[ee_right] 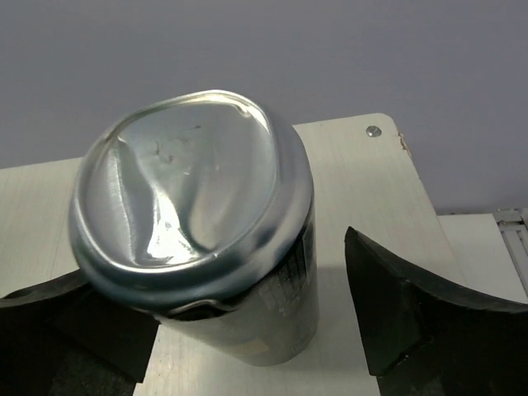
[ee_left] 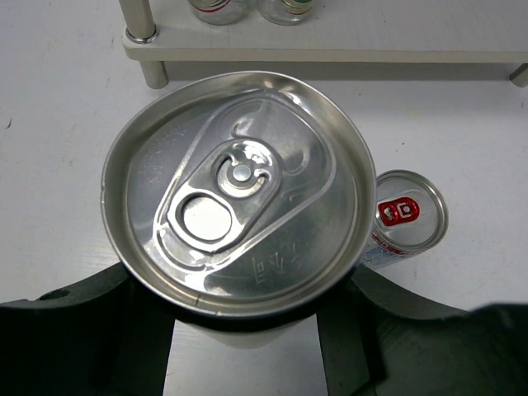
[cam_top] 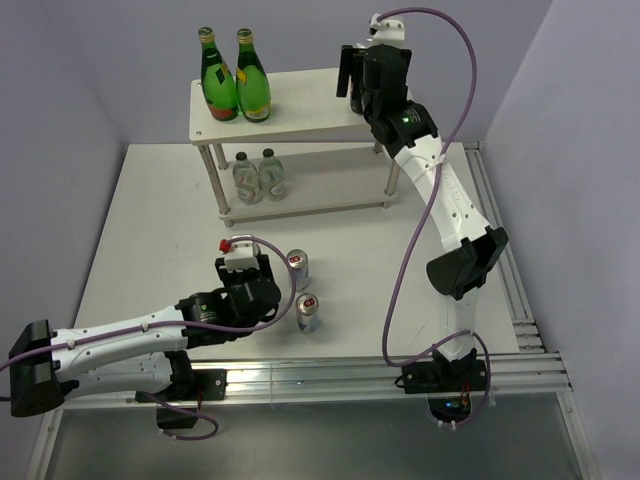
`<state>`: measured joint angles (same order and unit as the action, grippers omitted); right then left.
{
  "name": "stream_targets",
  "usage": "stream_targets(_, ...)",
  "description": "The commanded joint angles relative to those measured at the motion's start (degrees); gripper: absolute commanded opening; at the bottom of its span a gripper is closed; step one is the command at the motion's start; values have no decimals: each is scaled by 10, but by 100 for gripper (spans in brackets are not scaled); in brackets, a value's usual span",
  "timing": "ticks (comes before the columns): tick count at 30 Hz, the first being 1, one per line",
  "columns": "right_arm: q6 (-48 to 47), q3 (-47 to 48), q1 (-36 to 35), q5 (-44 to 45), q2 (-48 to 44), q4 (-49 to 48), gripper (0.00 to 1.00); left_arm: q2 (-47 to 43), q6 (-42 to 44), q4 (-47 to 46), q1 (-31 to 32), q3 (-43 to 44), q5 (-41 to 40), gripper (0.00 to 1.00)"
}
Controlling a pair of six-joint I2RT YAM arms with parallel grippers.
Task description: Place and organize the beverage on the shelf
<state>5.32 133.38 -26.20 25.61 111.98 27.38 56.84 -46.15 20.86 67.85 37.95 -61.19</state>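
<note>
My left gripper will next move up and outward to the bare upper board (cam_top: 331, 112) beside the black can, which is above and outward of it, and let go of the held can there.
The cream shelf (cam_top: 300, 120) stands at the back. Two clear green-capped bottles (cam_top: 258, 175) stand on its lower board. My right gripper (cam_top: 355, 80) is at the right end of the upper board (ee_right: 355, 165), open round a black can (ee_right: 206, 231) with a dented silver top. The can stands on the board; the right finger (ee_right: 396, 305) is clearly apart from it. My left gripper (cam_top: 255, 280) is shut on a second dark-sided can (ee_left: 239, 190) over the table. Two slim silver cans (cam_top: 297, 268) (cam_top: 308, 312) stand just right of it; one shows in the left wrist view (ee_left: 404, 214).
Two tall green glass bottles with yellow labels (cam_top: 235, 85) stand on the left end of the upper board. A shelf leg (ee_left: 140, 21) is ahead and left of my left gripper. Metal rails (cam_top: 520, 300) run along the table's right and near edges.
</note>
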Motion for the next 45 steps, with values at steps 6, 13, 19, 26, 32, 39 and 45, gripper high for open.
stream_targets(6,7,-73,2,8,-66,-53,97,-21,26,-6,3,66,-51,0)
stream_targets(13,20,-158,0,-27,-120,-83,100,-27,59,-20,3,87,-58,0)
stream_targets(19,36,-240,-2,-61,-185,-108,100,-23,92,-13,3,121,-71,0)
stream_targets(26,65,-403,-35,-43,-348,-150,100,-25,293,-165,-1,189,-50,0)
stream_targets(32,94,-596,-114,-12,-515,-176,100,81,415,-203,-94,395,111,0)
stream_targets(39,111,-731,-176,10,-628,-147,100,314,437,-120,-195,734,301,0)
stream_targets(45,105,-796,-177,25,-703,-130,100,491,454,-45,-237,983,375,0)
